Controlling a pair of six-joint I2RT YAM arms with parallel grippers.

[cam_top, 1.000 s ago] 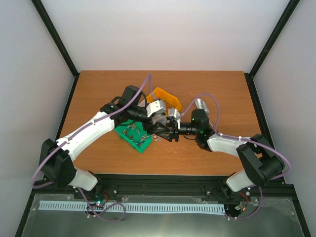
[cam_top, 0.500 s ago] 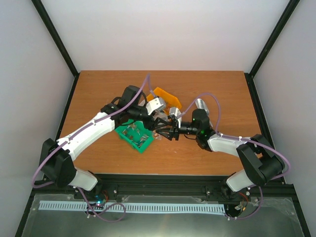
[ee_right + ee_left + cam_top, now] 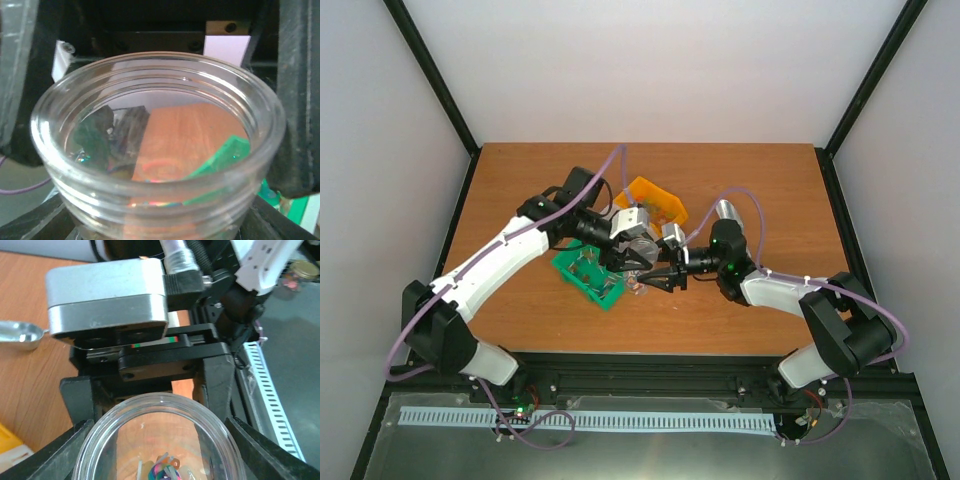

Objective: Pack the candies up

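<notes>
I should move my right gripper to the right in the top view and lower the jar point(image 3: 160, 440) to release it on the tabletop, where the wood is bare beside the bins.
A small clear plastic jar point(image 3: 160, 440) fills the bottom of both wrist views. My left gripper point(image 3: 160, 455) is shut on it, one dark finger against each side, and a few colourful candies point(image 3: 167, 471) lie at its bottom. My right gripper point(image 3: 160, 200) holds the same jar point(image 3: 155, 150) by its threaded neck from the opposite side. In the top view the two grippers, left point(image 3: 638, 260) and right point(image 3: 658, 276), meet nose to nose just right of the green bin point(image 3: 582, 283), which holds brownish candies point(image 3: 592, 270) on white sticks.
An orange bin point(image 3: 658, 200) stands behind the grippers. A silver metal scoop point(image 3: 20, 336) lies on the wood to the left in the left wrist view. The table's near edge and the black rail point(image 3: 650, 365) run below both arms.
My left gripper has risen slightly and moved left, away from the right gripper, and narrowed its jaws onto the jar. The right gripper has shifted slightly toward the near edge, still holding the jar.
</notes>
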